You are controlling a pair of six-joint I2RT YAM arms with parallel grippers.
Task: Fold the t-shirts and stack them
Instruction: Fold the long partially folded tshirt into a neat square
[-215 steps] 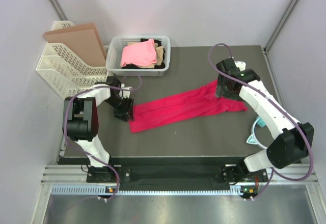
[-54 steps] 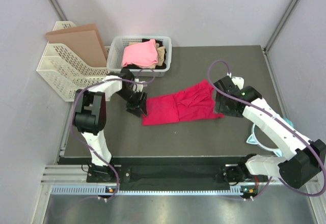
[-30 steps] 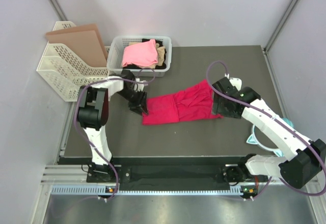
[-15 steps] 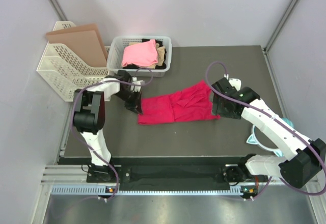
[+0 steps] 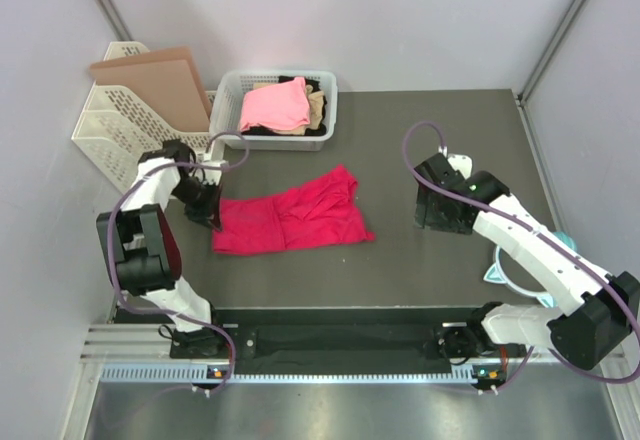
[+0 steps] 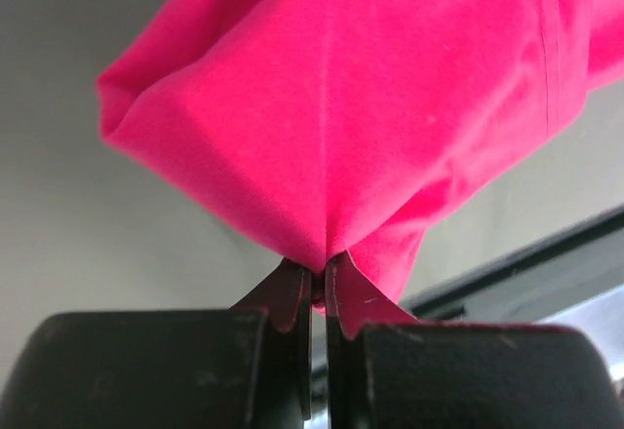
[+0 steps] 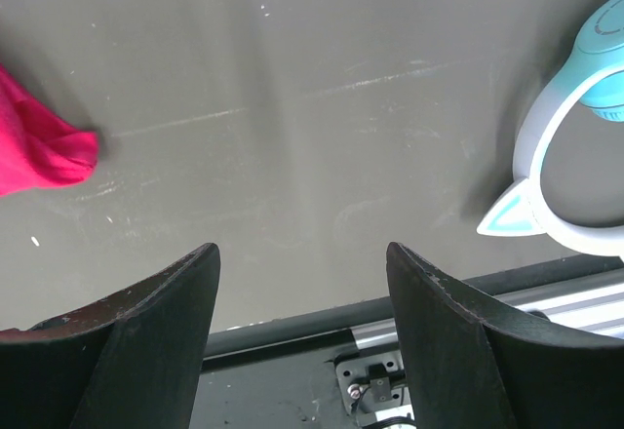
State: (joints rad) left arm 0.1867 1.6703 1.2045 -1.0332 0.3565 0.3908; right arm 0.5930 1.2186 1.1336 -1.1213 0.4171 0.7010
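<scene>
I will next carry the long shirt's pinched edge with my left gripper to the right in the top view, over onto the shirt's bunched end (image 5: 342,206). I will release it there to fold the shirt in half.
The crimson-magenta t-shirt (image 5: 290,218) lies bunched on the dark table, left of centre. My left gripper (image 5: 212,215) is shut on its left edge; in the left wrist view the cloth (image 6: 370,107) hangs pinched between the jaws of the left gripper (image 6: 319,271). My right gripper (image 5: 432,214) is open and empty, apart from the shirt on its left; the right wrist view shows the right gripper (image 7: 302,263) over bare table, with a shirt corner (image 7: 44,151) at the left edge. A light pink shirt (image 5: 272,106) lies on tan and black ones in the basket.
The white mesh basket (image 5: 228,92) stands at the back. A white file rack (image 5: 110,135) with a brown board is at the back left. A white and teal ring-shaped object (image 5: 505,260) lies at the right edge, also in the right wrist view (image 7: 575,146).
My right gripper has stayed open as the shirt slid away from under it. My left gripper has pulled the shirt's left edge to the left, dragging the whole shirt that way.
</scene>
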